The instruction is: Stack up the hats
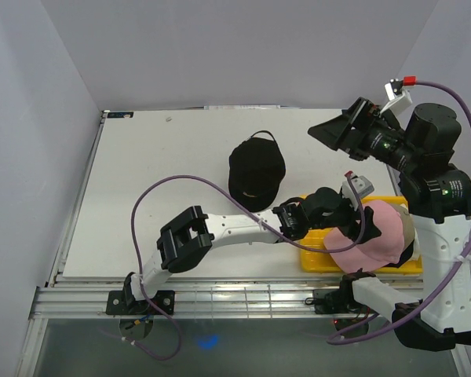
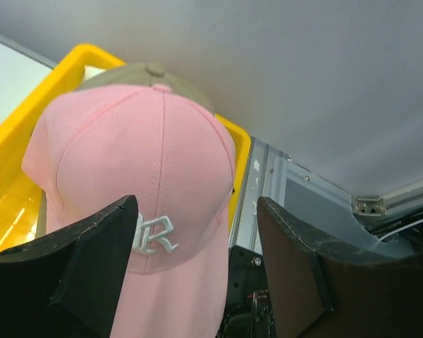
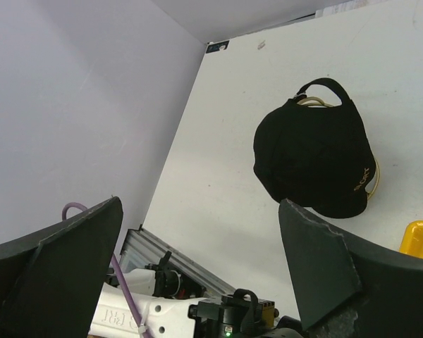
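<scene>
My left gripper lowers and centres its open fingers around the pink hat's crown front (image 2: 155,234) next, since the white logo sits nearer one fingertip than the other.
A pink hat (image 1: 370,236) with a white embroidered logo lies on top of a tan hat (image 2: 142,73) inside the yellow tray (image 1: 317,259). In the left wrist view the pink hat (image 2: 137,169) fills the middle, and only the tan crown peeks out behind it. My left gripper (image 1: 359,220) is at the pink hat's front, open; the brim lies in the gap, clear of the right finger (image 2: 303,274). A black hat (image 1: 257,171) sits alone at mid-table. My right gripper (image 1: 341,140) hangs open, high above the table to the right of the black hat (image 3: 314,158), with nothing between its fingers.
The yellow tray (image 2: 92,55) sits at the table's near right edge, beside the aluminium rail (image 1: 243,294). Thin gold wire (image 3: 307,101) shows at the black hat's edge. White walls close in the table on the left, back and right.
</scene>
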Tool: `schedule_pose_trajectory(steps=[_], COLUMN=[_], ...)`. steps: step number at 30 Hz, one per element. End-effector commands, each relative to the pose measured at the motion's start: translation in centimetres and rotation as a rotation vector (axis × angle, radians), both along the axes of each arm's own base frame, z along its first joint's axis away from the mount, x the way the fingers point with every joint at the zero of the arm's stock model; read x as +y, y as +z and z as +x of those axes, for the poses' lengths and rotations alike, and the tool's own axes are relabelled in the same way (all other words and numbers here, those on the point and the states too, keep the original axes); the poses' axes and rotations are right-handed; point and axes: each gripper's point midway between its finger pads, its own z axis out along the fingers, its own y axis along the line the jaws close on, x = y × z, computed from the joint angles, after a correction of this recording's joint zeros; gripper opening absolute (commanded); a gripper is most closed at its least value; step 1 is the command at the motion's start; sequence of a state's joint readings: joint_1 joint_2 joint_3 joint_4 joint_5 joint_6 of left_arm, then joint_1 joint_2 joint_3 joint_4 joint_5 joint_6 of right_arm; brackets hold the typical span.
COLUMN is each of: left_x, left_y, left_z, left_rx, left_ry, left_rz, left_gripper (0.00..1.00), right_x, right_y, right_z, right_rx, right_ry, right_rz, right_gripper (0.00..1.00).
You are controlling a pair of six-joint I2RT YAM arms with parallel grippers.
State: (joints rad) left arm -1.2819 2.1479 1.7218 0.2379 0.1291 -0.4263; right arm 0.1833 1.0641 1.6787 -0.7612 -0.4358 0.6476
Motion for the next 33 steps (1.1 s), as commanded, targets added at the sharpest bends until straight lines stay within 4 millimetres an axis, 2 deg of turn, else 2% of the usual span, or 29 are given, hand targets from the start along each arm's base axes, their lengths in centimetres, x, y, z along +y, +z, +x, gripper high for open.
schedule_pose_trajectory(steps=[1, 2, 4, 5, 7, 8, 10, 11, 13, 15, 18, 19, 21, 22, 24, 26, 28, 29, 32, 33], left_x=[-1.1, -1.4, -2.1, -2.4, -2.7, -2.9, -3.3, -3.7, -4.1, -4.2, -3.8, -3.7, -3.4, -3.2, -2.8, -2.5, -2.3, -2.1, -1.6, -1.4], left_y=[3.9, 2.7, 2.7, 1.7, 1.1, 1.3, -0.4, 0.0, -1.5, -1.9, -2.1, -1.7, -2.1, -1.7, -1.7, -0.4, 0.2, 1.1, 2.2, 3.2], left_z=[0.6, 0.7, 0.7, 0.8, 1.2, 1.4, 2.0, 2.1, 2.5, 2.5, 2.2, 2.1, 2.2, 2.3, 2.3, 2.4, 2.4, 2.4, 3.0, 3.0], left_rx=[-0.072, -0.069, -0.075, -0.073, -0.077, -0.088, -0.092, -0.101, -0.097, -0.092, -0.086, -0.091, -0.098, -0.101, -0.100, -0.110, -0.126, -0.132, -0.154, -0.160], left_ry=[0.014, 0.010, 0.001, 0.001, 0.016, 0.022, 0.039, 0.041, 0.051, 0.053, 0.054, 0.058, 0.064, 0.068, 0.077, 0.087, 0.085, 0.086, 0.123, 0.130], left_rz=[-0.087, -0.065, -0.057, -0.041, -0.029, -0.033, 0.001, -0.005, 0.029, 0.035, 0.038, 0.035, 0.049, 0.047, 0.051, 0.032, 0.025, 0.013, 0.006, -0.009], left_gripper=[0.79, 0.79, 0.79, 0.79, 0.79, 0.79, 0.79, 0.79, 0.75, 0.71, 0.58, 0.49, 0.39, 0.25, 0.18, 0.08, 0.00, 0.00, 0.00, 0.00], right_x=[0.3, 0.4, 0.5, 0.5, 0.5, 0.6, 0.8, 0.8, 0.8, 0.7, 0.7, 0.7, 0.7, 0.7, 0.7, 0.7, 0.7, 0.7, 0.7, 0.7], right_y=[0.9, 0.5, 0.5, 0.5, 0.5, 0.5, 0.3, 0.2, 0.0, -0.2, -0.5, -0.6, -0.6, -0.7, -0.6, -0.5, -0.5, -0.4, -0.2, 0.0], right_z=[-1.1, -1.0, -1.2, -1.3, -1.3, -1.4, -1.4, -1.4, -1.4, -1.4, -1.3, -1.3, -1.3, -1.2, -1.1, -1.1, -1.0, -0.9, -0.8, -0.9], right_rx=[-0.052, -0.041, -0.045, -0.045, -0.048, -0.046, -0.042, -0.042, -0.037, -0.037, -0.033, -0.033, -0.035, -0.032, -0.037, -0.040, -0.042, -0.041, -0.046, -0.052], right_ry=[0.037, 0.042, 0.049, 0.051, 0.055, 0.064, 0.076, 0.077, 0.076, 0.073, 0.072, 0.072, 0.070, 0.069, 0.067, 0.063, 0.064, 0.064, 0.061, 0.060], right_rz=[0.013, 0.013, 0.015, 0.015, 0.016, 0.020, 0.024, 0.024, 0.020, 0.014, 0.014, 0.016, 0.017, 0.016, 0.017, 0.015, 0.017, 0.018, 0.020, 0.020], right_gripper=[0.97, 0.97, 0.97, 0.97, 0.97, 0.97, 0.98, 0.98, 0.98, 0.98, 0.98, 0.98, 0.98, 0.98, 0.98, 0.98, 0.98, 0.98, 0.98, 0.98])
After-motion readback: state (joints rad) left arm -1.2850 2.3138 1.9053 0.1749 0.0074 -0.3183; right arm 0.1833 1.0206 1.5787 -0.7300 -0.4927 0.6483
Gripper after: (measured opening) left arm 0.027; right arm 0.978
